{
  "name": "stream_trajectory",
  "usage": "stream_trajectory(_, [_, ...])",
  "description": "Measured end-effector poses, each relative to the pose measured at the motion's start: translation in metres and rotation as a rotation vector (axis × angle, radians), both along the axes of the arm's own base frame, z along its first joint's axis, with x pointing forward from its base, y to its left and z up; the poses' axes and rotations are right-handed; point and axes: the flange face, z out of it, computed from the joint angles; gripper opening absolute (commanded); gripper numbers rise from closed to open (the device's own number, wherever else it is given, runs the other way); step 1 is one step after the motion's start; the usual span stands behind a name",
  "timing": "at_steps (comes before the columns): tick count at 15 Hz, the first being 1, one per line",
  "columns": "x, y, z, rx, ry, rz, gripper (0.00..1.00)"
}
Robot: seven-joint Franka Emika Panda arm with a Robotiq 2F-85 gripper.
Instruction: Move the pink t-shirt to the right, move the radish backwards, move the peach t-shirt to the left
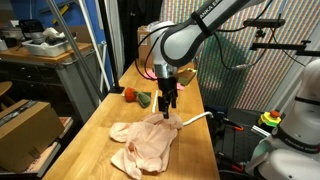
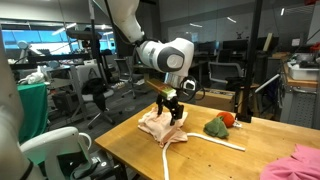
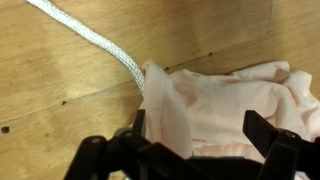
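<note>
The gripper moves down with a slight turn onto the peach t-shirt's raised fold [image 1: 168,119] [image 3: 170,112] by the white cord next and closes, since that fold stands between its open fingers.
The peach t-shirt [image 1: 145,145] [image 2: 158,124] lies crumpled on the wooden table [image 1: 95,150]. My gripper [image 1: 171,106] [image 2: 173,112] hangs open just above its far edge. In the wrist view the two dark fingers [image 3: 265,132] stand wide apart on either side of the pale cloth [image 3: 230,105], and nothing is gripped. The radish [image 1: 130,95] [image 2: 226,119], red with green leaves, rests on the table beyond the shirt. The pink t-shirt [image 2: 300,162] lies at the table's corner in an exterior view. It is out of view in the wrist view.
A white cord [image 1: 196,118] [image 2: 218,141] [image 3: 95,40] runs across the table from the shirt's edge. A cardboard box [image 1: 25,125] stands beside the table. My white base [image 1: 295,120] is close by, and office chairs and desks fill the background.
</note>
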Motion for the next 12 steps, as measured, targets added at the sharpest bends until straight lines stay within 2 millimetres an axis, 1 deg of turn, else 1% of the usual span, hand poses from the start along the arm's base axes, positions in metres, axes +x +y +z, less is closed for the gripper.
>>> stream_trajectory(3, [-0.01,0.004,-0.01,0.0,0.02,0.027,1.0])
stream_trajectory(6, [-0.015,0.009,-0.018,0.005,0.018,0.06,1.0])
stream_trajectory(8, [-0.015,0.013,-0.022,0.007,-0.007,0.085,1.0])
stream_trajectory(12, [-0.01,0.014,-0.028,-0.027,-0.118,0.15,1.0])
